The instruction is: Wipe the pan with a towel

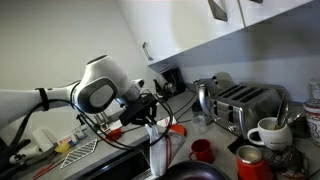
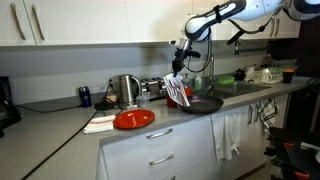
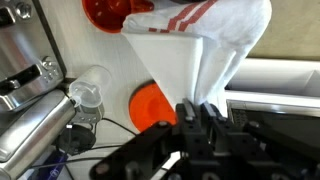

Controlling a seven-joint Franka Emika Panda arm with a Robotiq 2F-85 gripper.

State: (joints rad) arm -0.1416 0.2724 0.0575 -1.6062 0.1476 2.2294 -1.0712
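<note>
I should next lower the hanging towel with my gripper onto that clear patch (image 2: 166,113) and let go of it, because the counter between the red plate and the pan (image 2: 203,104) is below my gripper.
My gripper (image 2: 180,68) is shut on a white towel with red stripes (image 2: 178,91), which hangs down from it. The towel's lower end is at the left rim of the black pan (image 2: 203,104) on the counter; I cannot tell whether it touches. In an exterior view the gripper (image 1: 150,106) holds the towel (image 1: 157,150) just left of the pan (image 1: 195,172) at the bottom edge. In the wrist view the jaws (image 3: 197,115) pinch the towel (image 3: 200,45), which hides what lies beyond it. The pan does not show there.
A red plate (image 2: 133,119) and a white cloth (image 2: 100,124) lie left of the pan. A kettle (image 1: 205,98), toaster (image 1: 245,105), white mug (image 1: 265,132), red cup (image 1: 202,150) and can (image 1: 250,162) stand behind the pan. A sink (image 2: 250,88) lies beyond it.
</note>
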